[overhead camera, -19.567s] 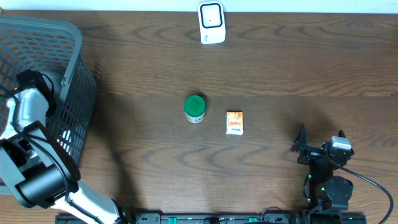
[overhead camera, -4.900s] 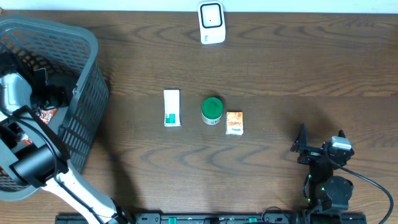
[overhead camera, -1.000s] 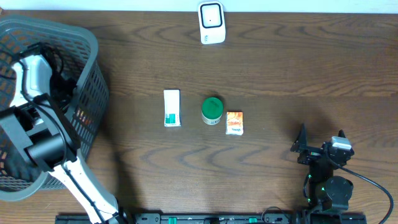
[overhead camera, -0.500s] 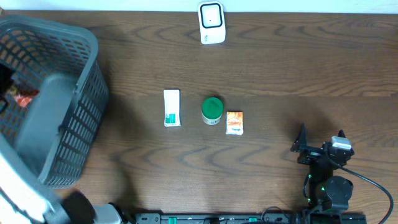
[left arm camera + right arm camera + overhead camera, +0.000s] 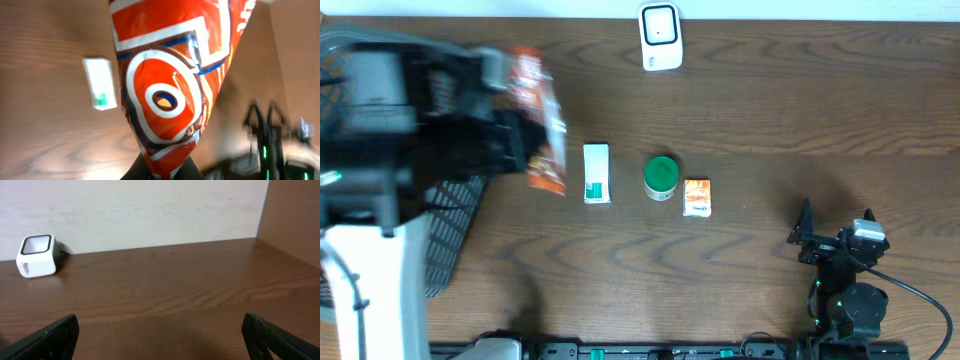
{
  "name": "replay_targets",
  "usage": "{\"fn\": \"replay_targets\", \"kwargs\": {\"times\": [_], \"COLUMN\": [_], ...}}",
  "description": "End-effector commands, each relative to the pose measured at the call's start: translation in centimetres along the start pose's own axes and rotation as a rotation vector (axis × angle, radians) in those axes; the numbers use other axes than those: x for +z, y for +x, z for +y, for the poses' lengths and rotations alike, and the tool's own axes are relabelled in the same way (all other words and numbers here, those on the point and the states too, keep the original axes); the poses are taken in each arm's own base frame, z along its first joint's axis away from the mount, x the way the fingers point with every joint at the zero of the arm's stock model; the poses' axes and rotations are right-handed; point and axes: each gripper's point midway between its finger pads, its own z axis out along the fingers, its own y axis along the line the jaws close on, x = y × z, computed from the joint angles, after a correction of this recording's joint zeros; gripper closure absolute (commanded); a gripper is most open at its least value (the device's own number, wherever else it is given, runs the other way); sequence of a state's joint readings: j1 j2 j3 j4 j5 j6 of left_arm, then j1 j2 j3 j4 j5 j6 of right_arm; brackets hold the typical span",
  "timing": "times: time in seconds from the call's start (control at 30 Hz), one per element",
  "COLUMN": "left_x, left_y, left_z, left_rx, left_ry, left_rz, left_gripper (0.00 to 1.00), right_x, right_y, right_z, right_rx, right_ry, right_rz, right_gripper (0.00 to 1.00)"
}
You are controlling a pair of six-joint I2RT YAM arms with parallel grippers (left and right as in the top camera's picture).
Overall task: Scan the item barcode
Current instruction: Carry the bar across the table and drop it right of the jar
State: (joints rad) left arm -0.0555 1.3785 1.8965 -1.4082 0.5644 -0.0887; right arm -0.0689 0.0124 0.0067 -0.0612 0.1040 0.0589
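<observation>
My left gripper swings right in the overhead view next, lowers and releases, as clear tabletop by the packet's near end (image 5: 725,257) lies there below it.
An orange snack bag (image 5: 542,120) with white and blue markings hangs above the table's left part, just left of the row of items. My left gripper (image 5: 510,140) is shut on it and blurred by motion. In the left wrist view the bag (image 5: 170,80) covers the middle of the frame, and its bottom end is pinched between the jaws of the left gripper (image 5: 165,172). The white barcode scanner (image 5: 660,37) stands at the far edge of the table and also shows in the right wrist view as the scanner (image 5: 36,255). My right gripper (image 5: 835,225) rests open at the near right, the right gripper (image 5: 160,340) holding nothing.
A white and green box (image 5: 596,173), a green-lidded jar (image 5: 661,176) and a small orange packet (image 5: 697,197) lie in a row mid-table. The dark mesh basket (image 5: 450,230) stands at the left, mostly hidden under my left arm. The box (image 5: 100,82) shows beside the bag.
My left arm has lifted out of the basket with the orange bag and swung right over the table. The right arm has not moved.
</observation>
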Motion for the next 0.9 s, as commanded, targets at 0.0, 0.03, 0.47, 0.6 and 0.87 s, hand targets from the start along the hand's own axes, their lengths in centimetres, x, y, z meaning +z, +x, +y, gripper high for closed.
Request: {"fn": "replay_targets", "kwargs": {"times": [0.0,0.03,0.47,0.6,0.87], "left_x": [4.6,5.7,18.9,22.0,28.2], "left_y": [2.6,3.2,10.1,10.5,13.4], "left_z": [-3.0,-3.5,-13.1,-14.3,-12.8], "left_rx": [0.158,0.176,0.258,0.270,0.202], "left_ry": [0.101,0.119,0.625,0.715,0.696], "left_rz": [0.153,0.184,0.529,0.551,0.672], "left_gripper": [0.92,0.92,0.86,0.85,0.92], "right_x": [0.0,0.0,0.0,0.0,0.0], "right_y": [0.1,0.1,0.1,0.1,0.1], "right_z": [0.3,0.3,0.3,0.3,0.3], "right_rx": [-0.012,-0.012,-0.012,-0.012,-0.012], "right_ry": [-0.013,-0.013,-0.012,-0.012,-0.012], "right_rz": [0.001,0.001,0.002,0.002,0.002], "right_gripper": [0.01,0.01,0.01,0.01,0.01]}}
